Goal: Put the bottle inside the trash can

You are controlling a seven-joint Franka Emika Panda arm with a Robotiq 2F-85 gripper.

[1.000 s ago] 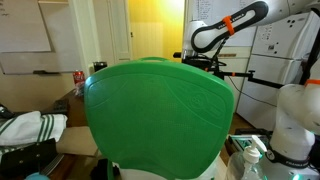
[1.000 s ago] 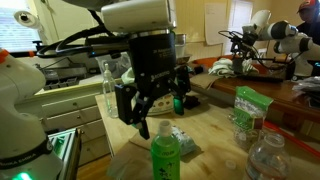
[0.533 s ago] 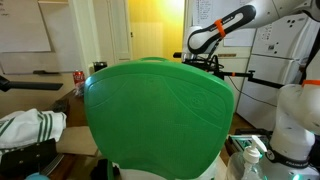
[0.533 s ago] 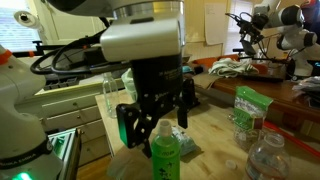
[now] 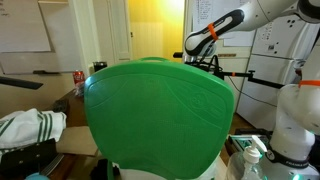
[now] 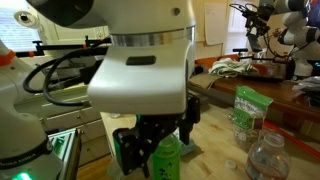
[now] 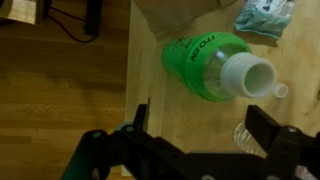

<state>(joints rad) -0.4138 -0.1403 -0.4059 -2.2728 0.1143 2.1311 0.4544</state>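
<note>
My open gripper moves down toward the green bottle's body (image 6: pixel 166 160) (image 7: pixel 197 63) next, its spread fingers going to either side, because the bottle still stands just beyond the fingers' ends.
A green bottle (image 7: pixel 205 62) with a white open neck (image 7: pixel 250 78) stands on the wooden table, seen from above in the wrist view. It also shows in an exterior view (image 6: pixel 167 160), low under the arm. My gripper (image 7: pixel 205 128) is open and empty. It hangs above the bottle, with its dark fingers (image 7: pixel 272 130) spread wide and the bottle just beyond the fingertips. In an exterior view the gripper (image 6: pixel 155 148) straddles the bottle's top. I cannot make out a trash can. A large green rounded object (image 5: pixel 160 110) blocks most of an exterior view.
A clear plastic bottle (image 6: pixel 265 155) and a green packet (image 6: pixel 245 105) stand on the table nearby. Another clear bottle (image 6: pixel 108 85) stands further back. A teal packet (image 7: pixel 265 15) lies beyond the green bottle. A white bottle cap (image 7: pixel 245 140) sits near one finger in the wrist view.
The arm has come down and closer over the green bottle. The gripper has stayed open. The arm in the background has shifted a little.
</note>
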